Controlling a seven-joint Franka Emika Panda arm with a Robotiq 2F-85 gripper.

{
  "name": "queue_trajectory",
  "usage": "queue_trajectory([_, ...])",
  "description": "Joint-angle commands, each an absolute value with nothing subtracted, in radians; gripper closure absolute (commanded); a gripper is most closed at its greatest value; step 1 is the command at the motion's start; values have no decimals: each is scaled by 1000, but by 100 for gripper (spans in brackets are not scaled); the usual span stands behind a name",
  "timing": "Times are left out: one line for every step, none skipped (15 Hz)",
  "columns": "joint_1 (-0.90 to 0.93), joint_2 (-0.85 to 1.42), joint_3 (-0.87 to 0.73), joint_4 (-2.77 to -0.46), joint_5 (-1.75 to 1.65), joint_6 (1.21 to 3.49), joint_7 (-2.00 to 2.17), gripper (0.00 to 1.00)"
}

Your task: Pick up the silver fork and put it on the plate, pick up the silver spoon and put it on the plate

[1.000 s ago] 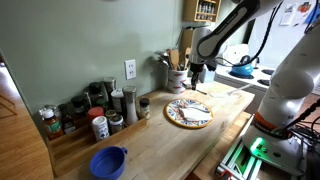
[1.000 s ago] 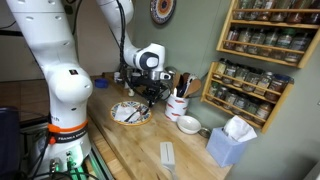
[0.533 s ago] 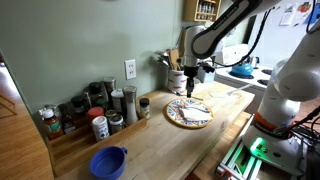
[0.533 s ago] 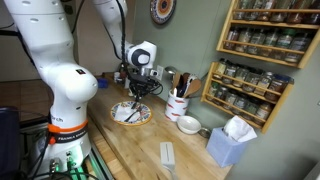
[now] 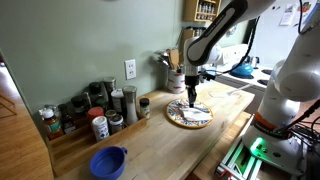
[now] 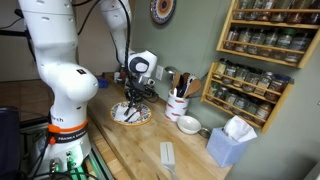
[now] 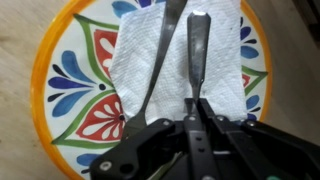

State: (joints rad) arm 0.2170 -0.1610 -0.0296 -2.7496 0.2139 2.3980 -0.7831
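Note:
I will next lower my gripper a little toward the napkin (image 5: pixel 194 114) and then let go of the spoon beside the fork, because the plate is already directly below.
A colourful plate (image 7: pixel 45 90) with a white napkin (image 7: pixel 135 55) on it fills the wrist view. It also shows in both exterior views (image 5: pixel 189 113) (image 6: pixel 131 113). The silver fork (image 7: pixel 155 70) lies slanted on the napkin. My gripper (image 7: pixel 197 110) is shut on the silver spoon (image 7: pixel 197 50). Only the spoon's handle shows, pointing out over the napkin beside the fork. Its other end is hidden in the jaws. In both exterior views the gripper (image 5: pixel 190 98) (image 6: pixel 133 100) hangs just above the plate.
A crock of utensils (image 5: pixel 176 78) stands behind the plate against the wall. Spice jars (image 5: pixel 95 115) line the wall and a blue bowl (image 5: pixel 109 161) sits near the counter edge. A white bowl (image 6: pixel 188 124), a tissue box (image 6: pixel 231 140) and a wall spice rack (image 6: pixel 260 60) show in an exterior view.
My gripper has moved from beside the plate to over it and has come lower, still carrying the spoon.

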Motion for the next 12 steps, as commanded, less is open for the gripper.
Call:
queue_trajectory([198,-107,-15,-2747,266,2389,-840,98])
queue_trajectory([191,-95,-10,-2746,264,2390,-838,98])
queue_trajectory([185,-85,-7,-2745,262,2392,-834,98])
queue_trajectory([179,-77,-2,-2744,254,2394,-819,98])
queue_trajectory([172,-68,2,-2742,245,2398,-803,98])
queue_trajectory([166,-61,6,-2738,241,2399,-795,98])
queue_trajectory([161,-55,10,-2736,243,2398,-795,98])
queue_trajectory([156,-54,13,-2735,244,2408,-786,98])
queue_trajectory([152,-53,16,-2734,244,2413,-779,98])
queue_trajectory([147,-48,20,-2729,237,2416,-759,98])
queue_trajectory([142,-42,24,-2724,230,2420,-731,98])
queue_trajectory([139,-37,27,-2718,227,2421,-704,98])
